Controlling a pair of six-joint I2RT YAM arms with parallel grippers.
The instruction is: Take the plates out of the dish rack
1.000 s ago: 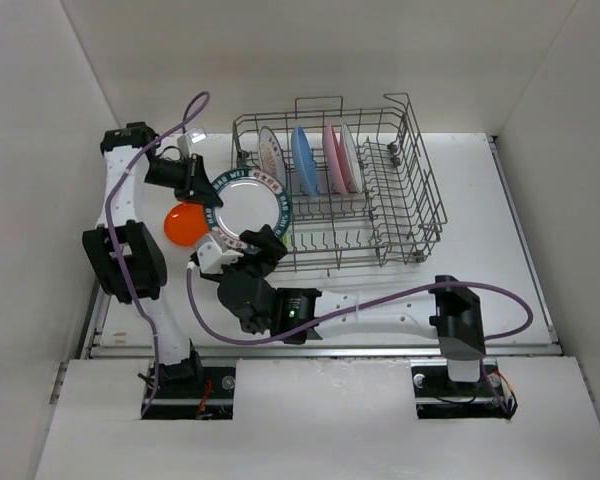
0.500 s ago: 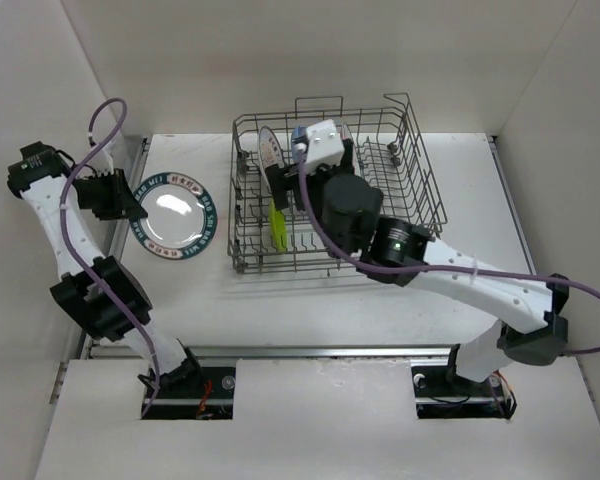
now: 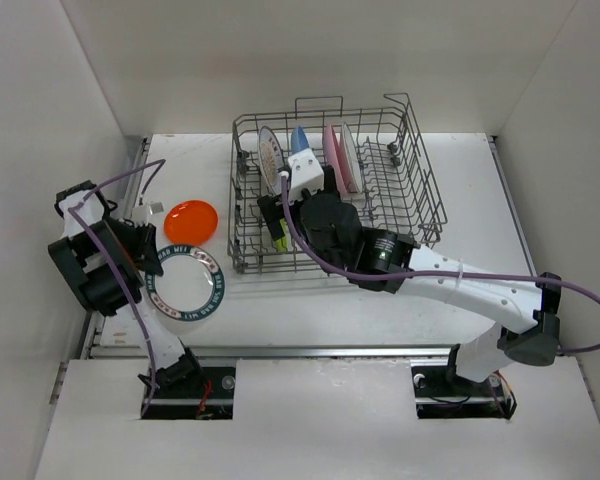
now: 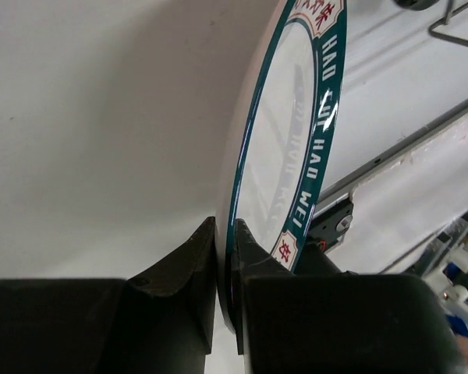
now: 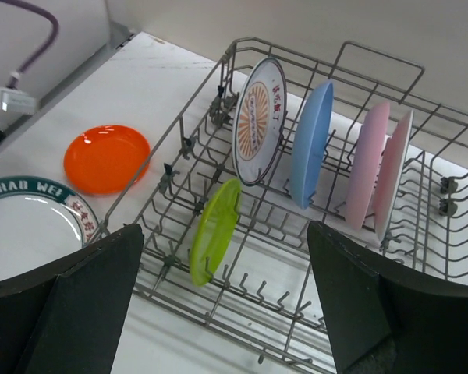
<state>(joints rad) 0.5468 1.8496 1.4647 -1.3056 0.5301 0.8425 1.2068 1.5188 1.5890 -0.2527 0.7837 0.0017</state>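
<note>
The lime green plate stands upright below my right gripper's open fingers. My right gripper will go down next into the rack (image 3: 420, 200) onto the lime green plate's near rim (image 3: 280, 242).
The grey wire dish rack (image 3: 420, 200) holds a lime green plate (image 5: 216, 230), a patterned white plate (image 5: 259, 121), a blue plate (image 5: 312, 144), a pink plate (image 5: 366, 164) and a white plate (image 5: 394, 171), all upright. My right gripper (image 3: 272, 215) hovers open over the rack's left side, above the lime plate (image 3: 278, 238). My left gripper (image 3: 148, 258) is shut on the rim of a teal-rimmed white plate (image 3: 185, 283), held flat and low at the table's near left. The wrist view shows the jaws (image 4: 228, 234) pinching that rim (image 4: 288, 156). An orange plate (image 3: 191, 220) lies on the table left of the rack.
White walls close in the table on the left, back and right. A metal rail (image 3: 330, 348) runs along the table's near edge. The right arm's purple cable (image 3: 580, 300) loops over the near right.
My left gripper has carried the teal-rimmed plate nearer and to the near left, and the orange plate now shows whole. My right gripper has moved up and farther back over the rack's left side.
</note>
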